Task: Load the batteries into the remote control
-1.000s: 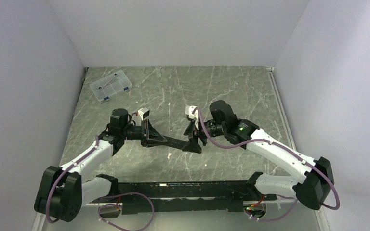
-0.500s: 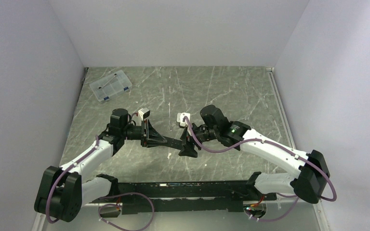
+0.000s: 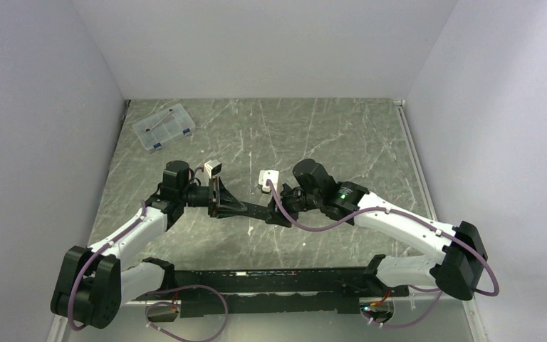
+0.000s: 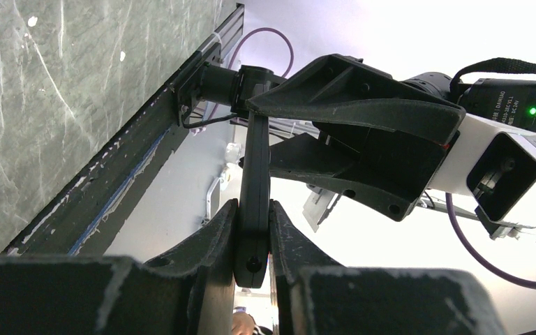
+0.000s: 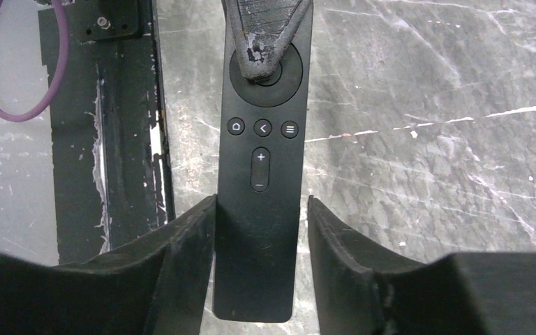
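The remote control goes down next in my right gripper, button side up, onto the clear bare part of the table beneath, and is released there.
The remote control is a slim black bar held level above the table between both arms. My left gripper is shut on one end, its fingers pressing both flat faces. My right gripper straddles the other end. In the right wrist view the button side of the remote control faces the camera. One right finger touches its edge, while a thin gap shows at the other finger. A left fingertip covers the round pad. The batteries are out of view.
A clear plastic compartment box lies at the table's back left corner. The black mounting rail runs along the near edge below the held remote. White walls close in the table on three sides.
My right gripper has slid left along the remote toward the left gripper, and its jaws have narrowed round the remote's end. The left arm has stayed still.
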You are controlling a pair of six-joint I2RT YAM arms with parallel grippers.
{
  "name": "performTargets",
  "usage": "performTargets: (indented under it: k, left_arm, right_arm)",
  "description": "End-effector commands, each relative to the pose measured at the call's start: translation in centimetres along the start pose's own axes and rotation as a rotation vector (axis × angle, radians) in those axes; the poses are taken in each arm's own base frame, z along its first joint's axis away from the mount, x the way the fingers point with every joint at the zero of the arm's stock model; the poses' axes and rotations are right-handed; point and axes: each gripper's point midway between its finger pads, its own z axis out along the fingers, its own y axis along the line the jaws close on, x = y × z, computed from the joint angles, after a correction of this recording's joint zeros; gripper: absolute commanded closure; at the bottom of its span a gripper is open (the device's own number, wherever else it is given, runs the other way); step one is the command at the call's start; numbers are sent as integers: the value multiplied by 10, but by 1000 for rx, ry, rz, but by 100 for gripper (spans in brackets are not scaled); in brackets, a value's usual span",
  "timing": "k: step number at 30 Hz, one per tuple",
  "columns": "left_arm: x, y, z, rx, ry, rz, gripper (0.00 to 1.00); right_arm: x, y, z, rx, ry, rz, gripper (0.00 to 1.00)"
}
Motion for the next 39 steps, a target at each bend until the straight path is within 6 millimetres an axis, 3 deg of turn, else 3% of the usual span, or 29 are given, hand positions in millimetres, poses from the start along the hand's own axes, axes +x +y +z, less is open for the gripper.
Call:
performTargets:
  k: [1, 8, 16, 17, 22, 27, 39]
  left_arm:
    - [4, -20, -4, 47, 20, 65, 100]
    - [3, -15, -3, 19, 16, 56, 97]
    - [0, -8, -3, -24, -10, 52, 42]
    - [0, -7, -3, -34, -12, 49, 38]
    - [-6, 2, -6, -131, -59, 54, 33]
    - [-11, -2, -11, -189, -102, 98, 29]
    - [-15, 2, -25, -318, -184, 161, 28]
  right_arm:
    - [-15, -5, -6, 35, -43, -52, 59]
    - [-18, -6, -8, 49, -56, -54, 75]
    - [-14, -6, -9, 59, -53, -47, 80]
    - [-12, -6, -10, 64, -48, -44, 81]
    - [1, -8, -10, 89, -24, -12, 81]
    - [16, -14, -9, 139, 24, 41, 82]
    - [45, -35, 5, 275, 108, 231, 85]
